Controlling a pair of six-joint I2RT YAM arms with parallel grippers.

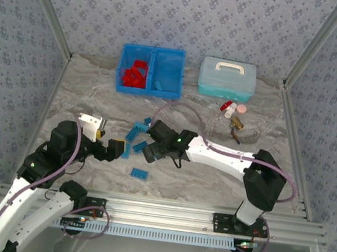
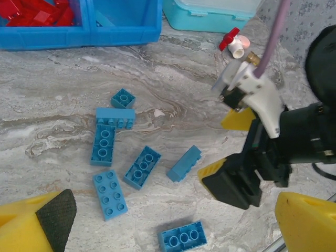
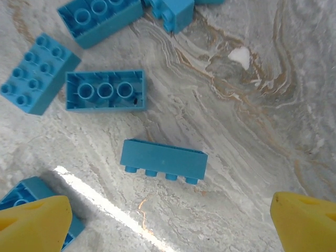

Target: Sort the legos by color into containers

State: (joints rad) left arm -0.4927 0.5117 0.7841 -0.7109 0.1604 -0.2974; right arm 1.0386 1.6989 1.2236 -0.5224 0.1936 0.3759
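Observation:
Next I should lower my right gripper's open fingers around the short ends of the blue brick on its side [image 3: 164,160] below, since those ends face the yellow fingers.
The blue bin [image 1: 153,54] stands at the back, with red legos [image 1: 135,74] in its left compartment and a blue one [image 1: 159,86] in the right. Several blue legos [image 2: 142,167] lie loose on the marble table. My right gripper [image 3: 170,226] hangs open just above them, holding nothing. A blue brick [image 3: 164,161] lying on its side rests on the table between and just ahead of its yellow fingertips [image 3: 34,223]. My left gripper [image 2: 170,226] is open too, high near the front, with a studs-down blue brick [image 2: 182,239] under it. It faces the right gripper [image 2: 231,149].
A pale blue case with a white handle [image 1: 227,78] stands right of the bin. A red-and-white pipe valve [image 1: 228,108] and a brass fitting [image 1: 237,124] lie in front of it. An aluminium rail [image 1: 175,214] runs along the near edge. Patterned walls close in the sides.

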